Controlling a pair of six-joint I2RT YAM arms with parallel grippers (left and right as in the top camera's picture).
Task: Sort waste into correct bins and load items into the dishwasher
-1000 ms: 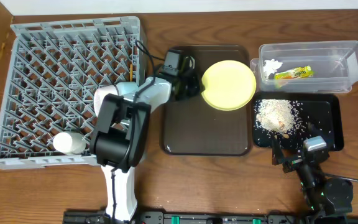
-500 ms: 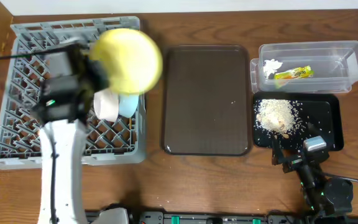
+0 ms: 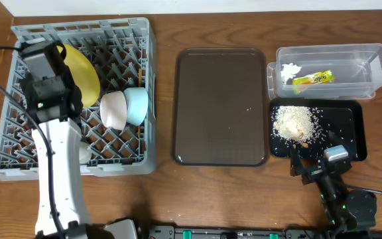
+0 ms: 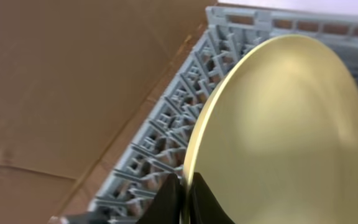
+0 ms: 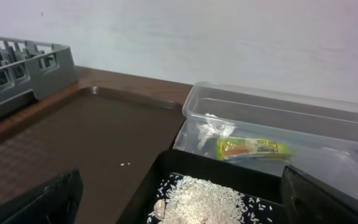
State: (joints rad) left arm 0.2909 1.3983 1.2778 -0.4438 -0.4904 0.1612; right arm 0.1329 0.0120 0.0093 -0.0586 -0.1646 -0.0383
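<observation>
The round yellow plate [image 3: 85,76] is on edge over open slots among the rack's back wires, so my left gripper should lower it there next and release the plate's rim.
The round yellow plate [image 3: 85,76] is held tilted above the back left of the grey dish rack [image 3: 18,143]. My left gripper [image 3: 62,58] is shut on its rim; the left wrist view shows the two black fingers [image 4: 182,190] pinching the plate [image 4: 278,137]. A white bowl [image 3: 113,109] and a light blue bowl [image 3: 136,105] sit in the rack. The white cup [image 3: 83,153] is partly hidden by my arm. My right gripper [image 3: 316,170] [image 5: 185,205] is open and empty, in front of the black tray [image 3: 353,133] holding rice [image 3: 296,123]. The wrapper [image 3: 314,78] and tissue [image 3: 289,70] lie in the clear tub [image 3: 370,73].
A dark brown serving tray [image 3: 221,106] lies between the rack and the bins, with a few crumbs on it [image 5: 124,164]. The table's back edge meets a white wall. The rack's left side sits near the table's left edge.
My left arm carried the yellow plate from the brown tray across to the rack's back left. The two bowls now show in the rack. The right arm has not moved.
</observation>
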